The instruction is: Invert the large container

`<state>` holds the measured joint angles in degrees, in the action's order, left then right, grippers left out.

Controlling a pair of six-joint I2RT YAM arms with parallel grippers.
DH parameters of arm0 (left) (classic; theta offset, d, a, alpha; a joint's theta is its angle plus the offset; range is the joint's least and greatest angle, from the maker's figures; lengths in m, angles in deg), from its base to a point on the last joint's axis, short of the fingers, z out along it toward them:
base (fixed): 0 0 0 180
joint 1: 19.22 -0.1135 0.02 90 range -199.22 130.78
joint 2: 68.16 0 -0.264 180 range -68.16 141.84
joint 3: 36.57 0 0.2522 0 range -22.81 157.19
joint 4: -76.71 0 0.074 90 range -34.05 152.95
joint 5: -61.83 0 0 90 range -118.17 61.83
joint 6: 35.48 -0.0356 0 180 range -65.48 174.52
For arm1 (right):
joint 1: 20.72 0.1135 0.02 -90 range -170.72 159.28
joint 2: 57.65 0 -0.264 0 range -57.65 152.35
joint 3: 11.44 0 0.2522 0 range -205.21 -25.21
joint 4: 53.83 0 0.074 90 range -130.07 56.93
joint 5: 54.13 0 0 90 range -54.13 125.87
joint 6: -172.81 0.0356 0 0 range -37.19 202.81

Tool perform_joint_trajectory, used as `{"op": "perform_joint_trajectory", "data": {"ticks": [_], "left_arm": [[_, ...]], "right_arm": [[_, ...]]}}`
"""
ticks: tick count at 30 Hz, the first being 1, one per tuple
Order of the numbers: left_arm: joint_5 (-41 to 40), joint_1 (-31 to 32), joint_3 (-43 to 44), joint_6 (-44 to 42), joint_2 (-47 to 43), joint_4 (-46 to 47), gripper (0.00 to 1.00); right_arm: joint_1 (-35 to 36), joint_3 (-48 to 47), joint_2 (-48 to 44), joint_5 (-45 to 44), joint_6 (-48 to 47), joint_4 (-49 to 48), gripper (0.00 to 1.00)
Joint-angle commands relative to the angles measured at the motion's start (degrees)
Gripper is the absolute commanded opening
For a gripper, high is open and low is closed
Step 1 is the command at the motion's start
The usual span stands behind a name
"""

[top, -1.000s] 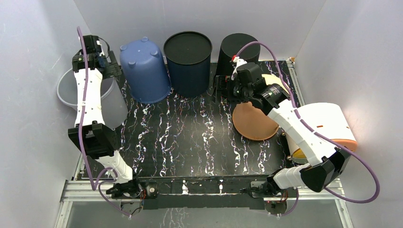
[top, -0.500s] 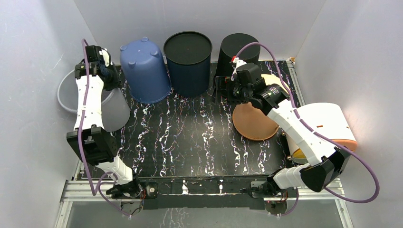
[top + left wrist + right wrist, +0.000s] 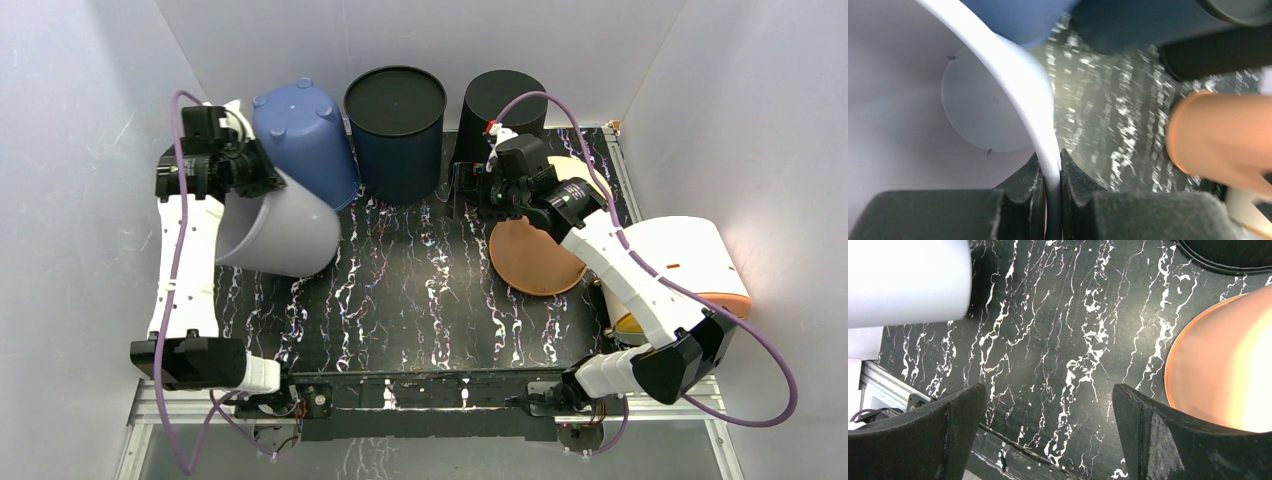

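Note:
The table's bare middle is below my left gripper and to its right in the top view, so I should swing the bucket that way, lower it and release it.
The large container (image 3: 280,235) is a pale grey-white bucket. It hangs tipped on its side over the left part of the table, its base pointing toward the table's middle. My left gripper (image 3: 255,170) is shut on its rim. In the left wrist view the white rim (image 3: 1033,95) runs down between the two closed pads (image 3: 1052,175), and the bucket's inner floor (image 3: 983,105) shows to the left. My right gripper (image 3: 462,190) hovers open at the back centre; its fingers (image 3: 1048,410) hold nothing, with the container's wall (image 3: 908,280) at the upper left.
An upside-down blue bucket (image 3: 305,150), a dark navy container (image 3: 395,130) and a black one (image 3: 500,105) line the back wall. An orange container (image 3: 535,255) stands upside down under the right arm. A white and orange tub (image 3: 690,265) sits at the right edge.
The left gripper closed on the container's rim, then lifted it from the left edge and swung it right over the table, tipping it onto its side. The right arm stayed still.

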<state>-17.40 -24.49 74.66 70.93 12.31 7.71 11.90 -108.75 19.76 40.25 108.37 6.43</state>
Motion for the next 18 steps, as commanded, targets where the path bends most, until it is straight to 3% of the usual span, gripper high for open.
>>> {"op": "perform_joint_trajectory", "data": {"ticks": [1,7,14,18], "left_arm": [[9.8,8.7,1.8,8.3,-4.1,2.9,0.0],[21.3,12.4,-4.9,16.4,-8.9,10.3,0.0],[33.5,17.1,-24.1,31.7,-15.7,33.4,0.0],[36.4,19.9,-30.3,39.0,-16.2,44.1,0.0]], "right_arm": [[0.1,-3.1,0.9,-2.7,-0.7,-0.1,0.98],[0.0,-6.0,0.2,-8.1,-0.8,1.7,0.98],[-0.4,-6.2,-2.1,-12.1,-0.1,3.7,0.98],[-0.5,-5.5,-4.3,-14.9,2.3,3.3,0.98]]}}
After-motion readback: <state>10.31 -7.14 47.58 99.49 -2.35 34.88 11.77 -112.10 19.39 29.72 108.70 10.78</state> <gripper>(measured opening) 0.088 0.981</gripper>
